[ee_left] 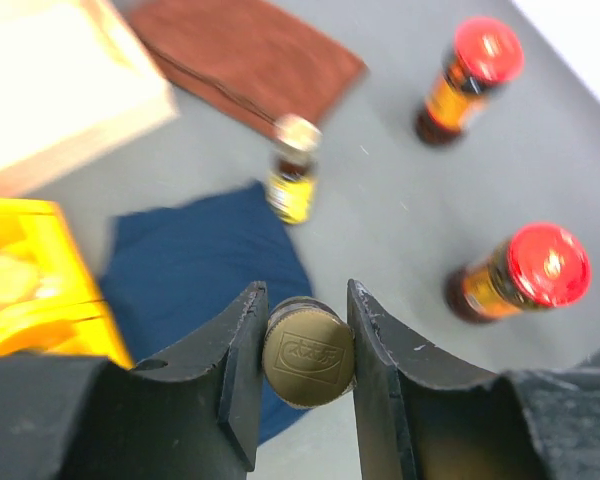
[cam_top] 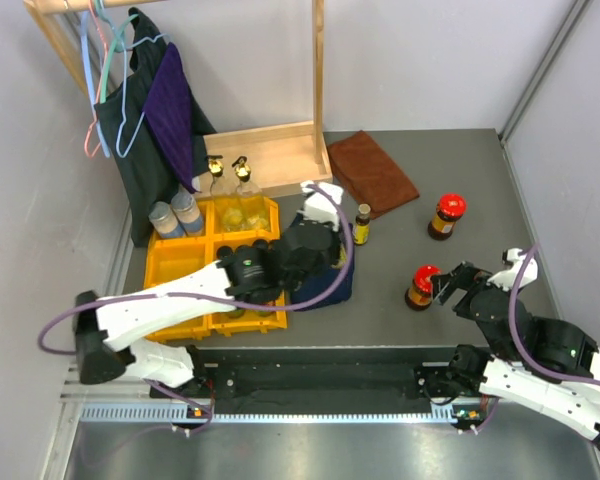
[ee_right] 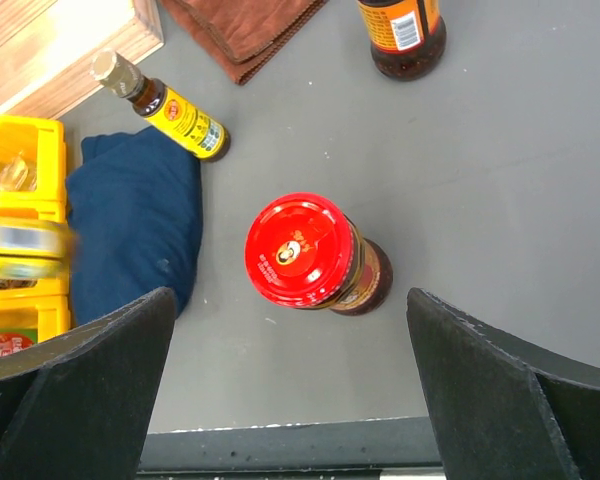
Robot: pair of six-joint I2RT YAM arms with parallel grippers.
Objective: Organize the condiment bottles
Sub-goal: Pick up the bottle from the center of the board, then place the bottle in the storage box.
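Observation:
My left gripper should go left in the top view next, then down into the yellow section beside the grey-lidded jars and release, since that section is empty.
My left gripper (ee_left: 305, 305) is shut on the gold cap of a dark bottle (ee_left: 308, 352), held over the edge of a blue cloth (ee_left: 200, 265); in the top view the gripper (cam_top: 315, 250) is beside the yellow bins (cam_top: 180, 262). My right gripper (ee_right: 290, 305) is open, its jaws standing wide on either side of a red-lidded jar (ee_right: 305, 250) without touching it; the top view shows the gripper (cam_top: 443, 286) next to that jar (cam_top: 420, 285). A second red-lidded jar (cam_top: 447, 215) and a small yellow-labelled bottle (cam_top: 362, 224) stand further back.
The bins hold two clear gold-topped bottles (cam_top: 230, 185), two grey-lidded jars (cam_top: 175, 215) and dark black-capped bottles (cam_top: 245, 245). A brown cloth (cam_top: 372, 170) lies at the back. A wooden rack base (cam_top: 270, 155) with hanging clothes (cam_top: 155, 120) stands back left.

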